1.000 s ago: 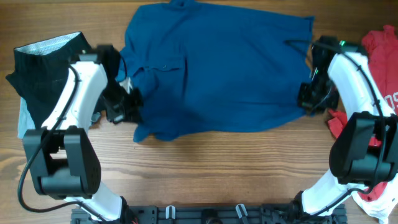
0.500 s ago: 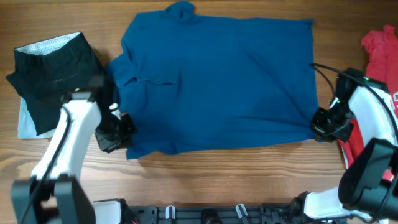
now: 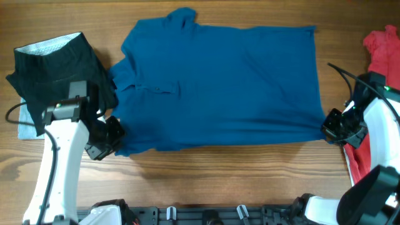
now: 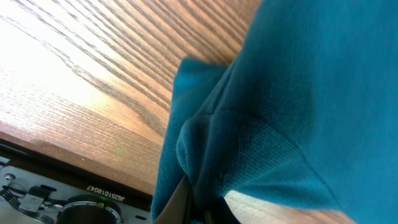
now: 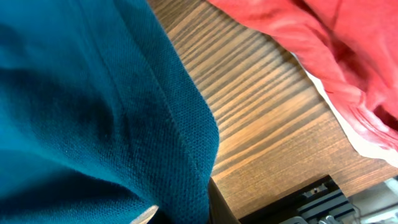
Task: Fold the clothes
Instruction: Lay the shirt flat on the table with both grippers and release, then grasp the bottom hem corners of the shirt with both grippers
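Observation:
The shirt (image 3: 219, 87) lies spread out beyond its held near edge, so the robot's right gripper will next move the shirt's near corner outward over the shirt's cloth (image 3: 301, 51) and then let go of the corner.
A large deep-blue collared shirt (image 3: 219, 87) lies spread across the middle of the table, collar to the left. My left gripper (image 3: 111, 136) is shut on the shirt's near left corner, and the blue fabric (image 4: 261, 112) bunches between its fingers in the left wrist view. My right gripper (image 3: 331, 128) is shut on the shirt's near right corner; the blue cloth (image 5: 106, 106) fills the right wrist view. A black garment (image 3: 53, 75) lies at the far left. A red T-shirt (image 3: 381, 53) lies at the right edge, also seen as red cloth (image 5: 323, 56) close to the right gripper.
A pale cloth (image 3: 24, 128) pokes out under the black garment. A black rail (image 3: 206, 215) runs along the table's near edge, and bare wood (image 3: 237, 175) lies between it and the shirt.
Both grippers have pulled the shirt's near corners outward and toward the near edge. The shirt has gone from bunched to flat and stretched.

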Controlling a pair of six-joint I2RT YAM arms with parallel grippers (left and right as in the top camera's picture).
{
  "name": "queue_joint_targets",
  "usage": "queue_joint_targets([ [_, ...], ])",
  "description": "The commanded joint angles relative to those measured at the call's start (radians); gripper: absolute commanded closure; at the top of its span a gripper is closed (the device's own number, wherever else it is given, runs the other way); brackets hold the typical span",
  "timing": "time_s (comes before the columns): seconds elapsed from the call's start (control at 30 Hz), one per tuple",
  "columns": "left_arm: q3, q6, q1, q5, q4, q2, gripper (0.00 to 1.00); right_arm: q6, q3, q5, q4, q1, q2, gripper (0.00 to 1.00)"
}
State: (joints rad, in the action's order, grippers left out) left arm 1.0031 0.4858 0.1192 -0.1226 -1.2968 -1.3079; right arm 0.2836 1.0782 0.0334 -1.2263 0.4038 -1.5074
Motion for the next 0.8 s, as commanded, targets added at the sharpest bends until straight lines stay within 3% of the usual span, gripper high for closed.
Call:
queue_joint_targets([
  [0.0,-0.003,0.048,0.032,0.053,0.025,0.076,0.96,0.016,-0.019,0.012,0.006,0.013,0.057,0.96],
  [0.23,-0.003,0.062,0.034,-0.042,0.168,0.092,0.96,-0.124,-0.02,-0.248,0.139,0.011,0.066,0.92],
  [0.77,-0.003,0.062,0.034,-0.109,0.515,-0.055,0.96,-0.124,-0.02,-0.305,0.355,0.001,0.009,0.91],
])
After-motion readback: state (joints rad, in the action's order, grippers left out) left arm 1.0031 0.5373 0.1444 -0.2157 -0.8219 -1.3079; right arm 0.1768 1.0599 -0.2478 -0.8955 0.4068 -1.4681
